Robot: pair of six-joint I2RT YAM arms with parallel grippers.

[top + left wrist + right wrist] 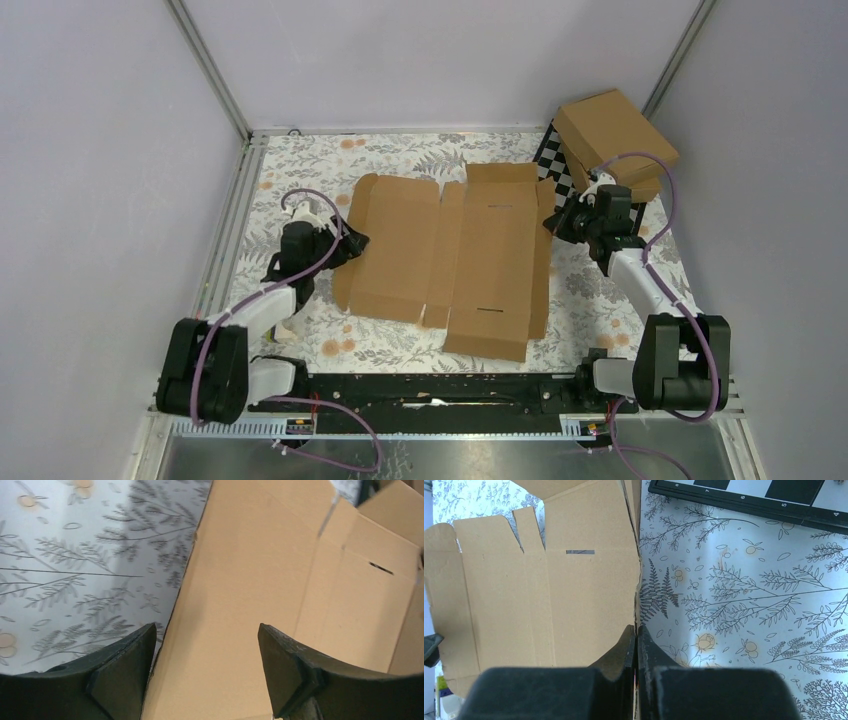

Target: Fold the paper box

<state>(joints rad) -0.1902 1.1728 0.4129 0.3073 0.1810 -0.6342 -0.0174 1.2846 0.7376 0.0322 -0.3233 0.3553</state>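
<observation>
My right gripper is already pinching the opposite flap near the flap's far end, so my left gripper will next move down and outward along the side panel's edge (169, 632).
The paper box (460, 250) is a brown die-cut blank lying mostly flat in the middle of the floral table. My left gripper (352, 243) is open at the blank's left edge. In the left wrist view its jaws stand wide apart (205, 627) over that edge of the cardboard (260, 580), holding nothing. My right gripper (553, 222) is at the blank's right side flap. In the right wrist view the fingers (637, 630) are pressed together on the edge of the cardboard (549, 595), which stands tilted up there.
Two ready-made cardboard boxes (612, 130) are stacked at the back right corner, just behind the right arm. A black-and-white checkerboard (556, 165) lies under them and also shows in the right wrist view (744, 492). Grey walls close in three sides.
</observation>
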